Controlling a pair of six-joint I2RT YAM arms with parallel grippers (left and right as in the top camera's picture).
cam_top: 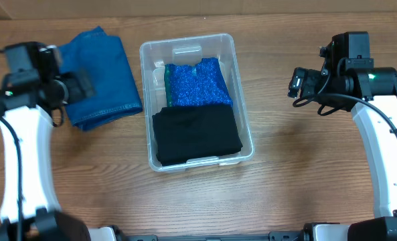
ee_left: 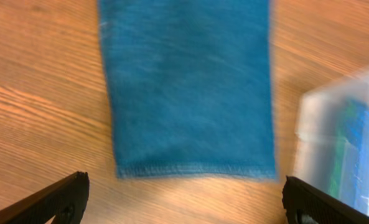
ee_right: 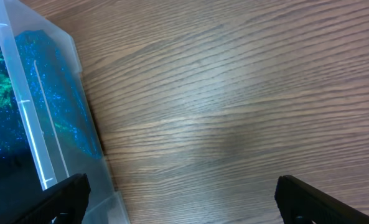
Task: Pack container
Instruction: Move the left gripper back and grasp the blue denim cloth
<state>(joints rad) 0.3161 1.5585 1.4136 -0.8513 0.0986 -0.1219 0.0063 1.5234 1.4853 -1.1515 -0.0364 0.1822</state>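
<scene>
The folded blue cloth is still outside the container. I should next lower my left gripper onto its long edge away from the container [ee_left: 111, 99] and close there.
The clear plastic container [cam_top: 191, 48] stands in the middle of the table. It holds a sparkly blue cloth [cam_top: 198, 84] at the back and a folded black cloth [cam_top: 195, 135] at the front. A folded blue cloth [cam_top: 101, 77] lies on the table left of the container; it fills the top of the left wrist view [ee_left: 187, 87]. My left gripper [ee_left: 184, 202] is open and empty, above the table at the cloth's near edge. My right gripper [ee_right: 181, 199] is open and empty over bare wood, right of the container wall [ee_right: 41, 112].
The table is brown wood grain. The container's corner [ee_left: 346, 143] shows at the right of the left wrist view. Black cables run along both white arms.
</scene>
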